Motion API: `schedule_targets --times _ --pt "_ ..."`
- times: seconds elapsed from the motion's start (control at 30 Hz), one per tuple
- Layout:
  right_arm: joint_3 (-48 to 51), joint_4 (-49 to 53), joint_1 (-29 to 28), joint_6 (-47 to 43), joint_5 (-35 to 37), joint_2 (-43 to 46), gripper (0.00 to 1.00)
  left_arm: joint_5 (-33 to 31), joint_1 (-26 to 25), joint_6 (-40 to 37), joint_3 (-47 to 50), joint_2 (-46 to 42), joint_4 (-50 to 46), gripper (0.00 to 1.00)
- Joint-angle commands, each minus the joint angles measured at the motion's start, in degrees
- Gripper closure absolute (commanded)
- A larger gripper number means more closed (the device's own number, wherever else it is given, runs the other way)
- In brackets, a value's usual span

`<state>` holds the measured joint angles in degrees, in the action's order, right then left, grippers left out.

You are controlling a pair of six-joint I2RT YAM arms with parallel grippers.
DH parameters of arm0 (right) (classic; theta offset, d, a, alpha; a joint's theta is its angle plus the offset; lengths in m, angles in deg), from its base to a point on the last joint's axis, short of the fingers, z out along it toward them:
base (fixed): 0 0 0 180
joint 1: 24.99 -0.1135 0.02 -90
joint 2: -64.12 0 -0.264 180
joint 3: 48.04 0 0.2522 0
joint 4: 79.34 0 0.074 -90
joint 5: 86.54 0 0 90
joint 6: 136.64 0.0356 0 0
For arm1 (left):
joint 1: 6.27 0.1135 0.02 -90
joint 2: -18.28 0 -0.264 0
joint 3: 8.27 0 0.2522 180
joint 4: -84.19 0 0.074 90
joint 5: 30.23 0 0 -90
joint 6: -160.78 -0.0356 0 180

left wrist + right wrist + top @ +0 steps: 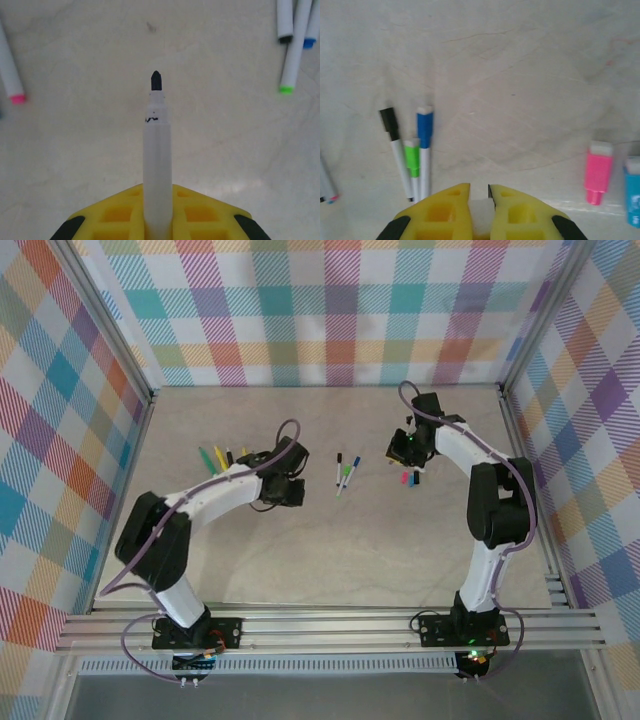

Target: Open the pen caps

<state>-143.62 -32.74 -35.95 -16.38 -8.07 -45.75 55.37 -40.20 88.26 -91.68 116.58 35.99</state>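
I will next lower my right gripper's small pen cap back toward the table, to release it beside the pink cap [404, 478], where loose caps lie.
My left gripper [283, 489] [157, 189] is shut on a white pen [157, 160]. The pen's bare black tip [156, 81] points away from the fingers, with no cap on it. My right gripper [408, 446] [479, 188] is shut on a small pen cap [480, 212]; the cap's white end and a black edge show between the jaws. Three capped pens lie side by side mid-table [345, 472]: black [390, 125], green [412, 157] and blue [425, 130]. A loose pink cap [598, 171] [404, 478] and a blue cap [633, 197] lie under the right arm.
More pens and highlighters [215, 457] lie in a fan left of the left gripper. A pink-ended white pen [10, 65] lies at the left edge of the left wrist view. Metal frame rails [330, 625] run along the near edge, and checked walls enclose the table.
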Motion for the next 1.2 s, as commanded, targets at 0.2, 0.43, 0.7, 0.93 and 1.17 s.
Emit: schedule_targets --times 0.2,0.43,0.7,0.93,1.17 --pt "-0.23 4.91 -1.77 -5.47 9.07 -1.5 1.0 -7.2 4.38 -2.86 -11.54 12.79 -6.34 1.0" --pt "-2.52 7.76 -3.45 -6.36 14.26 -3.97 1.0 -8.02 5.54 -3.17 -14.88 17.71 -7.75 0.94" --pt "-3.34 9.34 -4.81 -6.39 17.27 -5.88 0.93 -9.46 5.68 -2.53 -15.7 17.7 -8.27 0.75" --pt "-4.61 11.83 -5.9 -6.51 21.44 -7.03 0.82 -10.8 5.63 -2.62 -16.92 15.58 -9.49 0.74" --pt "-4.43 12.12 -6.58 -6.1 21.99 -7.01 0.72 -10.23 5.63 -2.27 -17.2 11.96 -9.16 0.74"
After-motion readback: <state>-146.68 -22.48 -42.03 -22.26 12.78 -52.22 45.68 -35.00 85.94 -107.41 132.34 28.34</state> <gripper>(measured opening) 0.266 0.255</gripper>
